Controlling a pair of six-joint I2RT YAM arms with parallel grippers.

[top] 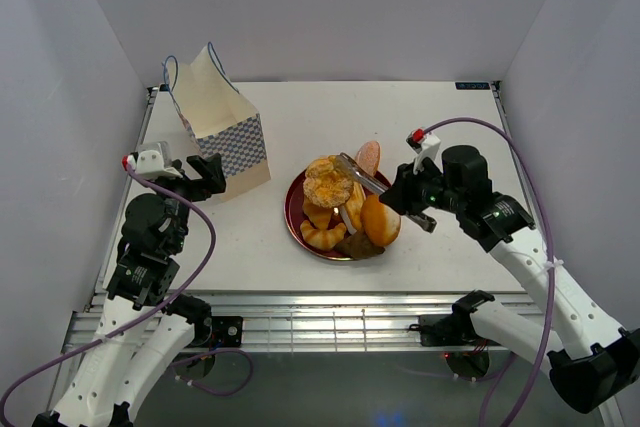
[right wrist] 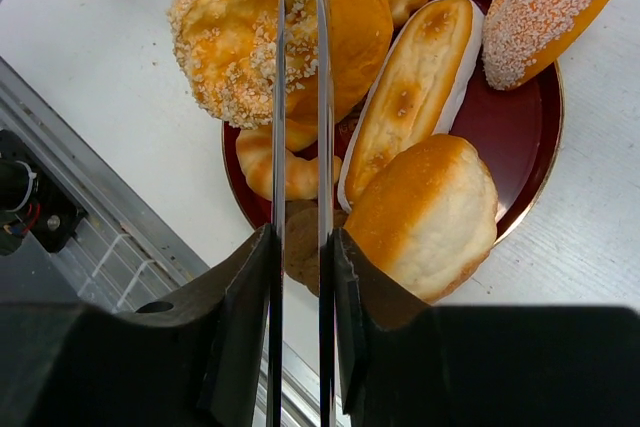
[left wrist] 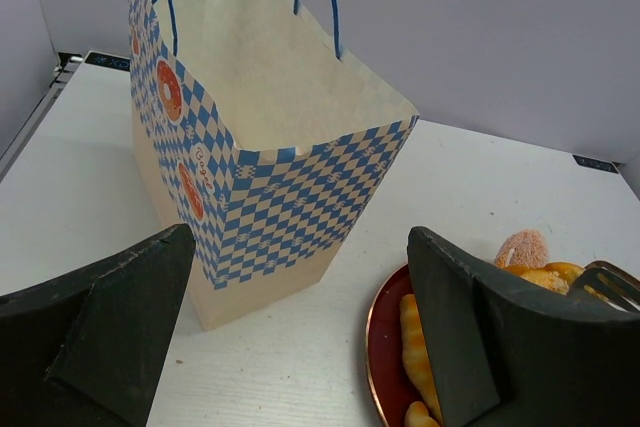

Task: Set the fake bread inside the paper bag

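My right gripper carries the crumb-topped bun up and outward over the bag's opening point(top: 207, 101) next and releases it. The opening lies to that gripper's left in the top view.
The fake bread lies heaped on a dark red plate point(top: 296, 209): a golden round bun point(top: 381, 219) point(right wrist: 425, 212), an oblong roll point(right wrist: 415, 82), a pinkish bun point(top: 368, 156) point(right wrist: 545, 7), a croissant point(top: 322, 236) and a dark brown piece point(right wrist: 300, 247), with a crumb-topped bun point(top: 327, 185) point(right wrist: 230, 37) held in the tongs above it. My right gripper point(top: 398, 190) point(right wrist: 300, 247) is shut on metal tongs point(top: 357, 174) point(right wrist: 322, 97), whose arms reach close together over the crumb-topped bun. The paper bag point(top: 222, 127) point(left wrist: 270, 147) stands open at the left. My left gripper point(top: 205, 175) point(left wrist: 300, 247) is open and empty beside its base.
The plate's rim also shows in the left wrist view point(left wrist: 385, 347), right of the bag. White walls enclose the table on three sides. A metal rail point(top: 300, 312) runs along the near edge.
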